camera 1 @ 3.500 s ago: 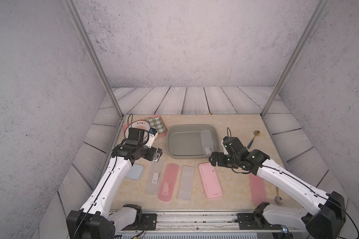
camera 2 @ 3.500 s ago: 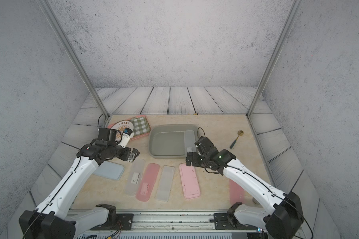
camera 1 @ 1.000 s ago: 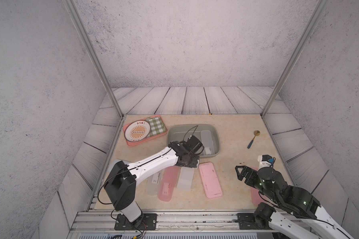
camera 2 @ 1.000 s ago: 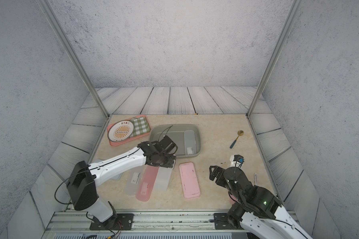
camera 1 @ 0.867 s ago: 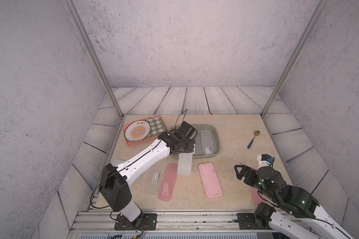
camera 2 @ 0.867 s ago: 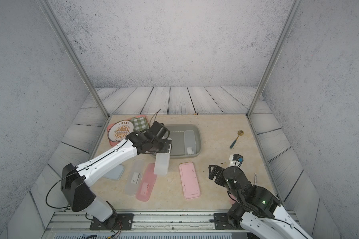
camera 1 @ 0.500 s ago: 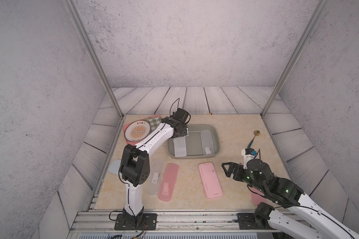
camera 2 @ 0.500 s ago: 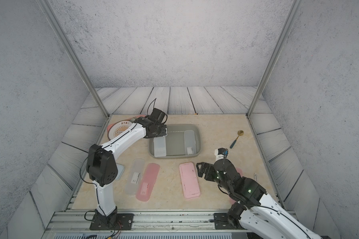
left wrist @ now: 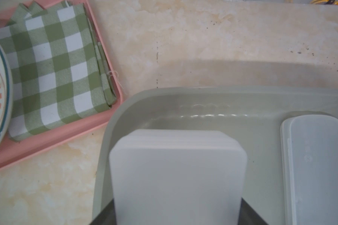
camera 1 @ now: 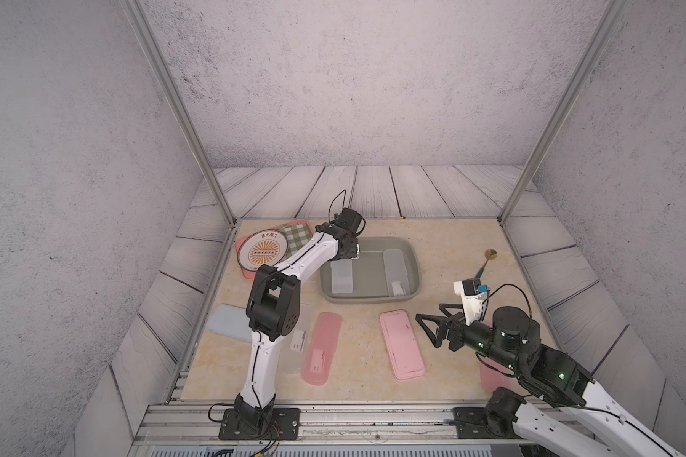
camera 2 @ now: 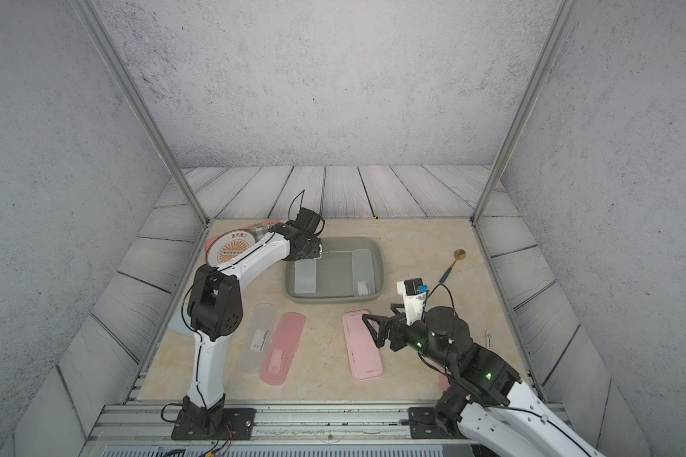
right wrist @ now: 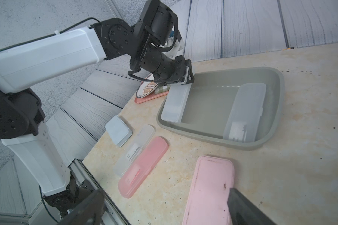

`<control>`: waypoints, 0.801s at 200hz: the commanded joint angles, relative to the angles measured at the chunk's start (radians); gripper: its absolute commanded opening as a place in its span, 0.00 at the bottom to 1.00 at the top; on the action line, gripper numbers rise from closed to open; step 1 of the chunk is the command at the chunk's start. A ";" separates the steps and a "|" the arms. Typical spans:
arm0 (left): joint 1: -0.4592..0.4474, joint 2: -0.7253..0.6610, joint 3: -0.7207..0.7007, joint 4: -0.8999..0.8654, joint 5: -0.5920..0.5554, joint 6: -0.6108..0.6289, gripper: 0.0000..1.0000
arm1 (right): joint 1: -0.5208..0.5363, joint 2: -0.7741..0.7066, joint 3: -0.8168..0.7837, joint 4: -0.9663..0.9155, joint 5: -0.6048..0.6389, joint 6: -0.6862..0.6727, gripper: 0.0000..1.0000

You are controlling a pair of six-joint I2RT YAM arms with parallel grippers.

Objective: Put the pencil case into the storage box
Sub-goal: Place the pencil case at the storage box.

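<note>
My left gripper should next go down into the storage box's far corner by the pink tray and let go of the frosted pencil case, because the case's held end still hangs above the storage box's bottom.
The grey-green storage box (camera 1: 373, 298) (camera 2: 333, 297) stands mid-table. My left gripper (camera 1: 347, 253) (camera 2: 309, 251) (right wrist: 180, 80) hangs over its far left corner, shut on one end of a frosted white pencil case (camera 1: 341, 277) (left wrist: 176, 175) (right wrist: 175, 104). The case slopes down inside the box along its left wall. A second frosted pencil case (camera 1: 395, 271) (right wrist: 246, 109) lies along the right wall. My right gripper (camera 1: 432, 324) (camera 2: 377, 324) (right wrist: 166, 206) is open, high above the table and off to the right of an opaque pink pencil case (camera 1: 401, 344) (right wrist: 209, 191) in front of the box.
A pink tray (left wrist: 47, 136) with a plate (camera 1: 263, 251) and checked cloth (left wrist: 53, 64) sits left of the box. In front lie a translucent pink case (camera 1: 321, 348), a clear case (right wrist: 135, 150) and a blue-grey box (camera 1: 230, 322). A gold spoon (camera 1: 488, 259) lies at the right.
My left arm lifted the frosted case off the table and carried it into the box's left side. My right gripper swung left toward the pink case, still open.
</note>
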 commanded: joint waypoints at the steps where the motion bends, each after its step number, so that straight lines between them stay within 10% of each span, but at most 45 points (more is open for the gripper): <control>1: 0.009 0.004 0.032 -0.007 -0.008 0.030 0.51 | 0.000 0.005 -0.038 0.009 -0.027 0.018 0.99; 130: 0.018 0.116 0.016 0.054 -0.042 0.042 0.58 | 0.001 -0.031 -0.065 0.045 0.007 0.052 0.99; 160: 0.025 0.133 0.014 0.046 -0.047 0.024 0.73 | 0.000 -0.024 -0.066 0.048 0.007 0.053 0.99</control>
